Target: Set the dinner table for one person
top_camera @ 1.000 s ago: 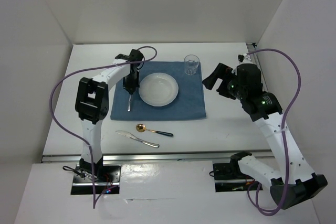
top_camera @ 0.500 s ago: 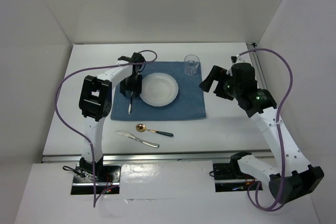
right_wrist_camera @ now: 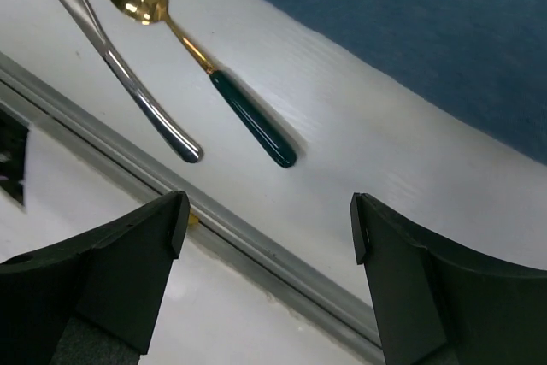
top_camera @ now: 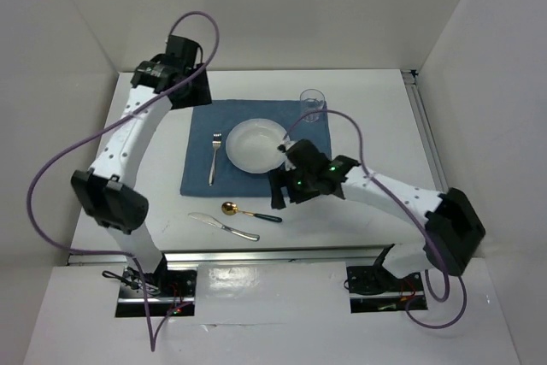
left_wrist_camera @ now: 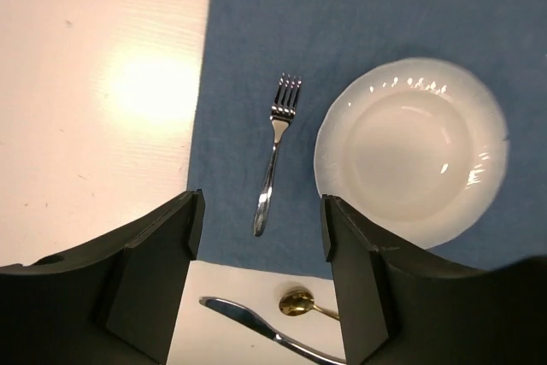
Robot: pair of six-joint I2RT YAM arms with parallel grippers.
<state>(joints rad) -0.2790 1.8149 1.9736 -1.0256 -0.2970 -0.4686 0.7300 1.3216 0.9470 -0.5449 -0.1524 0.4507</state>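
Observation:
The spoon lies slanted before my open fingers, so my right gripper will next go down and left in the top view and turn to straddle the middle of the spoon's green handle.
The white dinner table (top_camera: 376,138) carries a blue placemat (top_camera: 256,179). On the mat lie a white plate (top_camera: 256,144) and, left of it, a silver fork (top_camera: 214,158). A clear glass (top_camera: 313,104) stands at the mat's far right corner. In front of the mat lie a gold spoon with a dark green handle (top_camera: 249,212) and a knife (top_camera: 224,226). My left gripper (top_camera: 195,91) hangs open and empty high over the mat's far left corner, with the fork (left_wrist_camera: 275,153) below it. My right gripper (top_camera: 279,192) is open and empty just above the spoon's handle (right_wrist_camera: 252,117).
A silver rail (top_camera: 256,254) runs along the table's near edge, close in front of the knife (right_wrist_camera: 128,66). White walls enclose the table on the left, back and right. The right arm's forearm reaches across the mat's near right corner.
My left gripper opened, left the fork on the mat and rose back to the far left. The right arm swung from the right side to the near middle over the spoon.

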